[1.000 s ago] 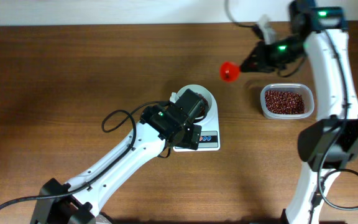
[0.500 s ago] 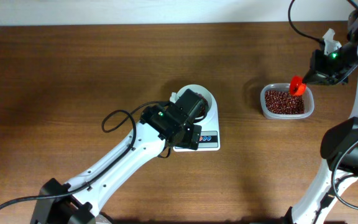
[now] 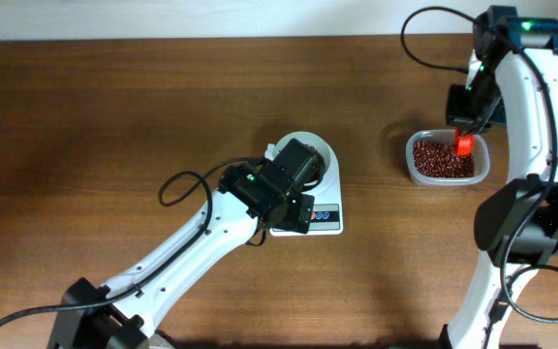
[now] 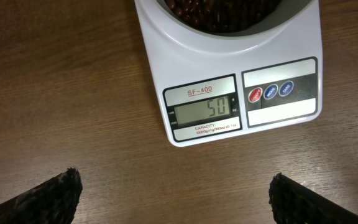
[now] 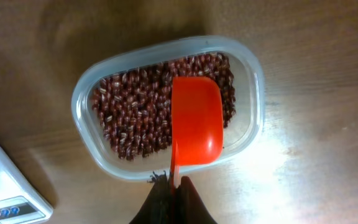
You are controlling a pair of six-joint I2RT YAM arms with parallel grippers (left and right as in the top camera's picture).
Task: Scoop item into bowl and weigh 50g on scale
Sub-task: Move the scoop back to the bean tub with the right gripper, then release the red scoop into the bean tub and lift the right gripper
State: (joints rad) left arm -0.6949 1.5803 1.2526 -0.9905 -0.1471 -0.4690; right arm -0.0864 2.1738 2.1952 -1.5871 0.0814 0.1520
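My right gripper lowers toward the middle of the tub point(image 5: 86, 134) next and lets the red scoop go onto the beans.
The white scale point(image 4: 166, 56) shows in the left wrist view, its grey display point(image 4: 204, 109) reading 50. On it stands the white bowl point(image 4: 229, 37) with dark red-brown beans point(image 4: 197, 9) inside. My left gripper point(image 4: 176, 199) hangs open over bare table in front of the scale. In the overhead view the left arm hides most of the bowl point(image 3: 325, 153). My right gripper point(image 5: 174, 186) is shut on the handle of a red scoop point(image 5: 196, 118), which hangs over the right half of a clear tub point(image 5: 86, 134) of beans point(image 5: 135, 106). No beans show in the scoop.
The clear tub point(image 3: 446, 158) sits at the right rear of the brown table, right of the scale point(image 3: 325, 219). The scale's corner point(image 5: 5, 193) shows at the lower left of the right wrist view. A black cable point(image 3: 177, 184) loops beside the left arm.
My right gripper has carried the red scoop from left of the tub to over the tub. The left arm has not moved.
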